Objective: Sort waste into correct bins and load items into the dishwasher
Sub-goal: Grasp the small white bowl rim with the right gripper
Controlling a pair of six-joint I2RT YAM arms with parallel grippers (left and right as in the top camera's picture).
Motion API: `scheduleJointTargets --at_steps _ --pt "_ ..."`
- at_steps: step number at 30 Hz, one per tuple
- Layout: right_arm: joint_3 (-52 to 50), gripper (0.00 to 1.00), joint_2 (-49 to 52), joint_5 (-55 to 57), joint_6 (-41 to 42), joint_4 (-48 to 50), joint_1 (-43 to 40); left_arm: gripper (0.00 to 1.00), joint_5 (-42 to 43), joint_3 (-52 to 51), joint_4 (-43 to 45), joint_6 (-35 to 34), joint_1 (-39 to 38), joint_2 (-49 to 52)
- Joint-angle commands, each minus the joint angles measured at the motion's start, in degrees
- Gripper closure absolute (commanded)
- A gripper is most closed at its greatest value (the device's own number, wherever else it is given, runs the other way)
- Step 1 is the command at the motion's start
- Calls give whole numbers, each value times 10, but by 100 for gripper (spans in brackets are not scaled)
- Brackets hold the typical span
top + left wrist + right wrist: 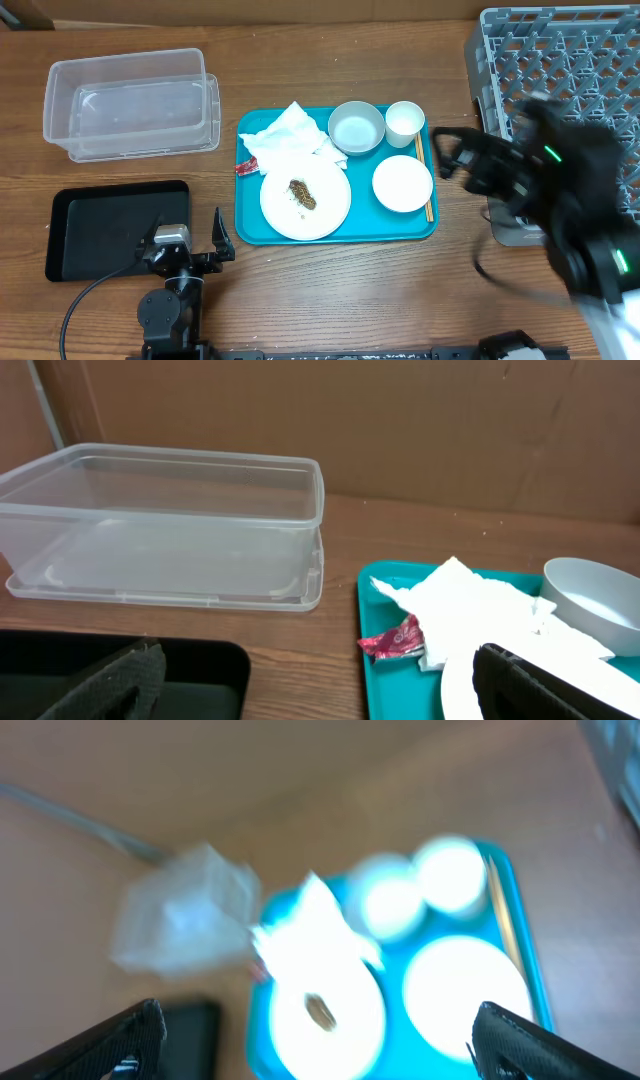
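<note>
Bare tray shows between plate (325,210) and small dish. My right gripper will go down to the left in the overhead view, onto the dish's rim facing the plate (375,184).
The teal tray (250,225) holds crumpled white napkins (290,140), a red wrapper (247,166), a flat plate (325,210) with a brown scrap (302,194), a bowl (356,127), a cup (404,122), a small dish (402,184) and chopsticks (429,175). My left gripper (190,240) is open and empty, low by the black tray (100,230), left of the teal tray. My right gripper (443,155) is open, empty and motion-blurred, above the teal tray's right edge. The left wrist view shows the wrapper (395,638) and napkins (470,610). The right wrist view is blurred and looks down on the plate (325,970).
The clear tub (130,100) stands empty at the back left and shows in the left wrist view (170,520). The grey dish rack (560,60) fills the back right, with my right arm in front of it.
</note>
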Motion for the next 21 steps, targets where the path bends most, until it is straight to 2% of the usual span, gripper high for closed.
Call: scheduleJointTargets --at_steps 1,4,14,21 --pt "86 0 136 142 -43 -89 71 0 0 -2 -1 9 -5 0" --pt "111 0 230 181 -39 -133 95 0 0 -2 -1 9 -5 0" --pt "111 0 471 110 -40 -79 102 0 0 -2 -1 9 -5 0" --pt "111 0 541 51 -48 -57 106 0 0 -2 -1 9 -5 0"
